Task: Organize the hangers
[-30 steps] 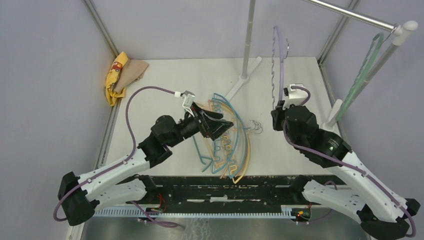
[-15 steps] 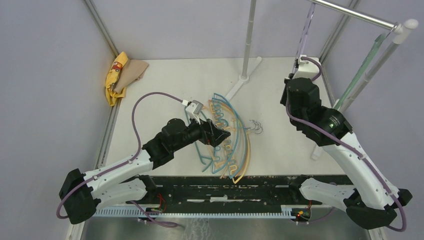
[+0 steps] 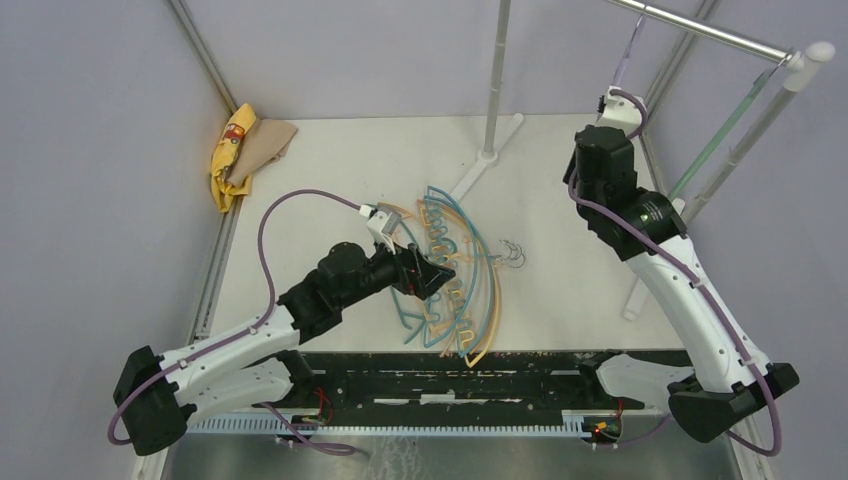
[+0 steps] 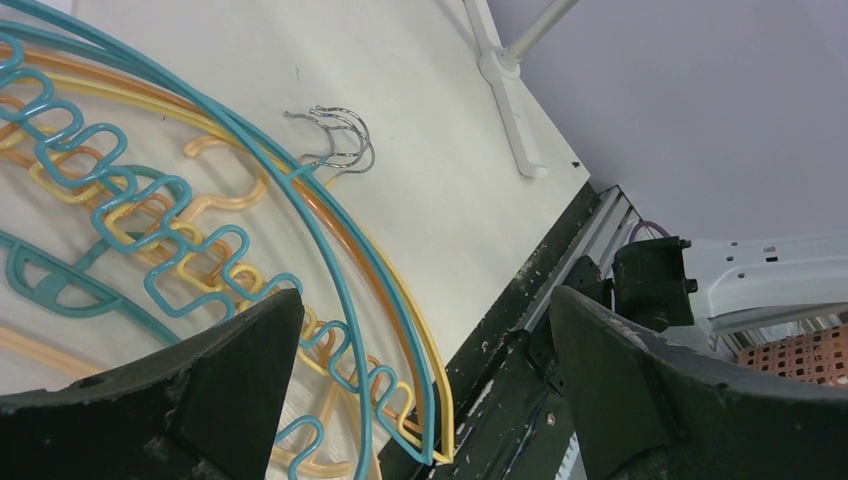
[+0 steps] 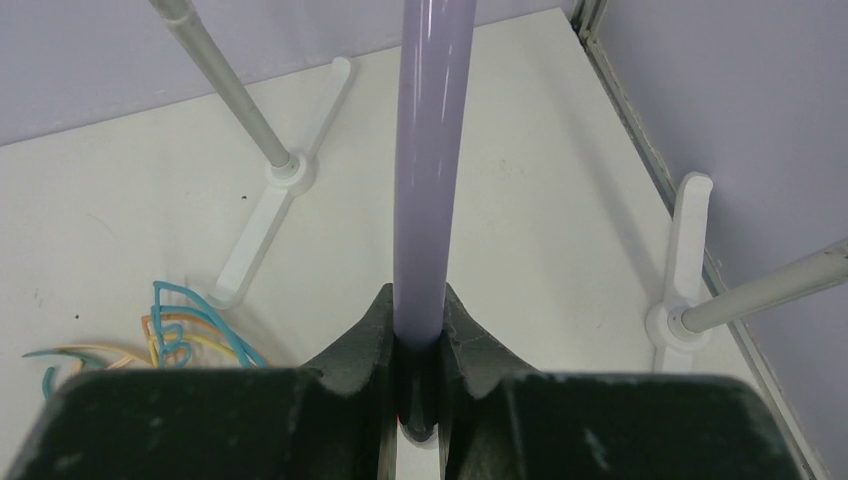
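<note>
The lilac hanger (image 3: 628,48) reaches the bar short of the pale green one. So my right gripper moves along the bar toward the pale green hanger next, then opens.
A pile of teal, tan-orange and yellow hangers (image 3: 462,290) lies on the white table near its front edge, their metal hooks (image 3: 512,255) pointing right. My left gripper (image 3: 438,276) hovers low over the pile, open. In the left wrist view its gripper (image 4: 425,300) stands wide with nothing between the fingers, above the curved hangers (image 4: 330,230). My right gripper (image 3: 614,100) is raised at the back right, shut on a lilac hanger (image 3: 628,48) that reaches up toward the rail (image 3: 710,28). In the right wrist view the lilac hanger (image 5: 432,150) rises straight from the gripper (image 5: 420,315). A pale green hanger (image 3: 725,125) hangs from the rail.
A yellow-and-tan cloth (image 3: 240,150) lies at the back left corner. The rack's left post (image 3: 497,75) stands on a white foot (image 3: 485,165); its right post (image 3: 750,130) leans at the table's right edge. A black base bar (image 3: 450,375) runs along the front.
The right arm has lifted the lilac hanger up and to the right, close under the rail. The left gripper has dropped slightly lower over the pile, still open.
</note>
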Tool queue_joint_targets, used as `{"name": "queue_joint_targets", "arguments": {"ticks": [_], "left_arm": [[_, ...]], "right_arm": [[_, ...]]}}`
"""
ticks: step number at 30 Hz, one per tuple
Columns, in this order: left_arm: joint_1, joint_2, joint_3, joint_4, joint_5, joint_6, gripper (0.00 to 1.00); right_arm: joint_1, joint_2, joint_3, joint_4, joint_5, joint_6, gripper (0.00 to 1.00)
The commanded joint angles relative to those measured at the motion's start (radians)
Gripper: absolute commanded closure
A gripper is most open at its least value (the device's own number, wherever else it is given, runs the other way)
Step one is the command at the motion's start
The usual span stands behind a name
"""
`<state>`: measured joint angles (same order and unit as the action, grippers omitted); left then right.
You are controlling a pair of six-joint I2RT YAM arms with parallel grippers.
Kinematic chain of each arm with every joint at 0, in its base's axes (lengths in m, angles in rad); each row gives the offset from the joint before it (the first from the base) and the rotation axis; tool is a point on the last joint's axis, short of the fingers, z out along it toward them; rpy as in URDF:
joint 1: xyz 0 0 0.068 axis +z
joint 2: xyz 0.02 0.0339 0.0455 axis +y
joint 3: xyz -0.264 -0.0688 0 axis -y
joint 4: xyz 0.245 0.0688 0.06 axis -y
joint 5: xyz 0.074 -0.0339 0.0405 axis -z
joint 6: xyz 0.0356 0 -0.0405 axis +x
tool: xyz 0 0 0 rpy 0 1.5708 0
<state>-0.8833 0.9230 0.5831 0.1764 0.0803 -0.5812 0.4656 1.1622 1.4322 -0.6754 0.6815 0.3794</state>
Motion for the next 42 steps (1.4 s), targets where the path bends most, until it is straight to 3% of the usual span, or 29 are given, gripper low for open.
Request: {"name": "queue_joint_targets", "arguments": {"ticks": [1,22,31,32,39,42], "left_arm": [[-0.003,-0.009,-0.006,0.01,-0.004,0.064,0.01],[-0.003,0.019,-0.045,0.02,0.016,0.06,0.01],[-0.003,0.043,-0.055,0.028,0.017,0.058,0.01],[-0.002,0.043,-0.053,0.028,0.018,0.058,0.01],[-0.002,0.046,-0.061,0.035,0.017,0.051,0.01],[-0.003,0.05,-0.064,0.045,0.018,0.049,0.01]], "right_arm": [[-0.048,-0.004,0.031,0.103,-0.002,0.007,0.99],[-0.459,-0.065,-0.078,0.079,-0.242,0.08,0.99],[-0.559,-0.127,-0.154,0.065,-0.329,0.096,0.99],[-0.563,-0.132,-0.16,0.063,-0.338,0.1,0.97],[-0.566,-0.172,-0.146,0.023,-0.342,0.116,0.54],[-0.567,-0.199,-0.119,-0.016,-0.334,0.107,0.41]]}}
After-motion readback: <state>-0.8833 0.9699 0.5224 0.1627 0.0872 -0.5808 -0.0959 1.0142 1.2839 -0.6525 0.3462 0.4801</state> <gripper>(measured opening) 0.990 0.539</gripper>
